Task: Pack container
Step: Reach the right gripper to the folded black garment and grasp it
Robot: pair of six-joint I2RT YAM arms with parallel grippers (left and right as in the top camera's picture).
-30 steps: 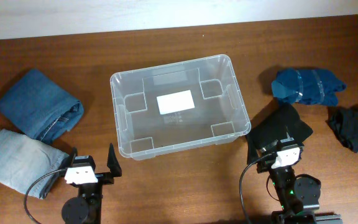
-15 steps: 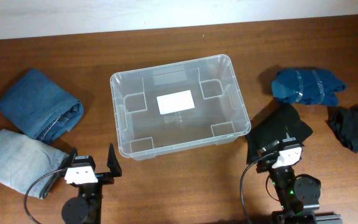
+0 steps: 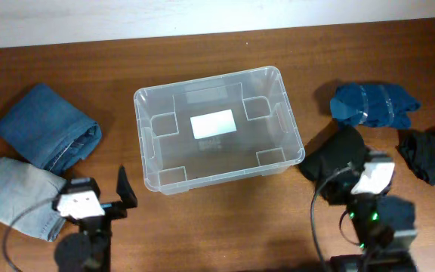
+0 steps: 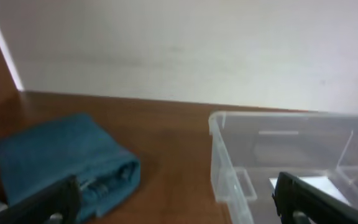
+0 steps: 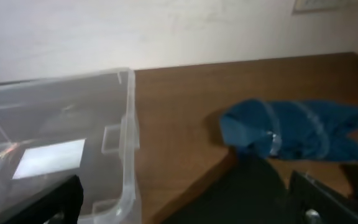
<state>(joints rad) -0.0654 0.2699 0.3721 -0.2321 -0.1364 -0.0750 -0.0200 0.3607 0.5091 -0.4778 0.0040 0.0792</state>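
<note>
The container point(image 3: 202, 81) is too close to the garment's opposite edge, so my right gripper needs to turn toward the container next and go down onto the black garment's edge point(image 3: 359, 146) farthest from the container.
The clear plastic container point(image 3: 202, 81) stands empty in the middle of the table, with a white label on its base. It also shows in the left wrist view point(image 4: 222, 162) and in the right wrist view point(image 5: 127, 124). My left gripper point(image 3: 97, 190) is open and empty near the front edge, between the container and the jeans; its jaws point(image 4: 176, 208) are wide apart. My right gripper point(image 3: 351, 172) is open above a black folded garment point(image 3: 337, 153), right of the container. Its jaws point(image 5: 191, 208) hold nothing, with the black garment point(image 5: 247, 193) below them.
Folded dark blue jeans point(image 3: 47, 136) point(image 4: 61, 158) and light blue jeans point(image 3: 13, 195) lie at the left. A blue garment point(image 3: 372, 104) point(image 5: 291, 127) and a dark navy garment point(image 3: 433, 155) lie at the right. A white wall runs behind the table.
The left arm has moved up near the front edge. The right arm has moved up, away from the black garment. Both grippers stay open.
</note>
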